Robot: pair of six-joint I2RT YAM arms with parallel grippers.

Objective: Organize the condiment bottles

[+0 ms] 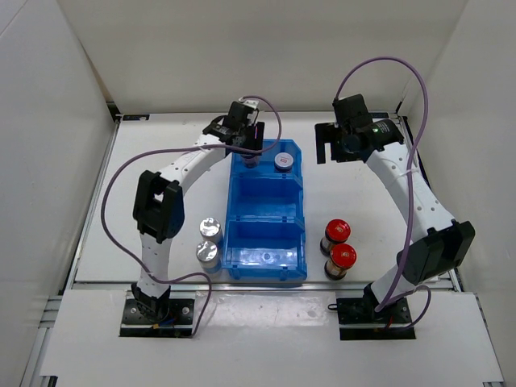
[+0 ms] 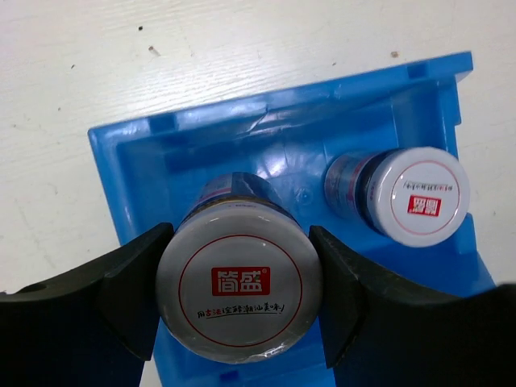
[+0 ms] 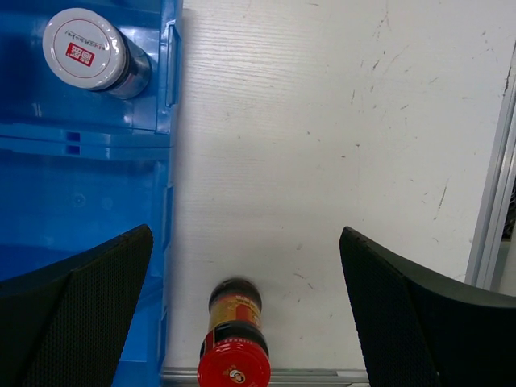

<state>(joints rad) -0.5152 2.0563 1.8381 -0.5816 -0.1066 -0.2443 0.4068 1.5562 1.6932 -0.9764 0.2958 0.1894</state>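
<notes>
The bottom of the blue bin's far section is open beside the standing grey-white capped jar. My left gripper needs to shift toward that jar, put its own jar down on that open bottom and then open.
My left gripper (image 1: 249,151) is shut on a jar with a grey-white cap and red mark (image 2: 240,282), held over the left side of the far compartment of the blue bin (image 1: 242,211). A second grey-white capped jar (image 1: 283,161) stands in the right side of that compartment; it also shows in the left wrist view (image 2: 423,196) and the right wrist view (image 3: 83,48). Two silver-capped jars (image 1: 210,226) (image 1: 208,253) stand left of the bin. Two red-capped jars (image 1: 336,231) (image 1: 342,258) stand right of it; one shows in the right wrist view (image 3: 234,359). My right gripper (image 1: 329,145) is open and empty above the table, right of the bin's far end.
The bin's middle and near compartments hold no jars. White walls close in the table at the back and both sides. A metal rail (image 3: 492,185) runs along the table's edge in the right wrist view.
</notes>
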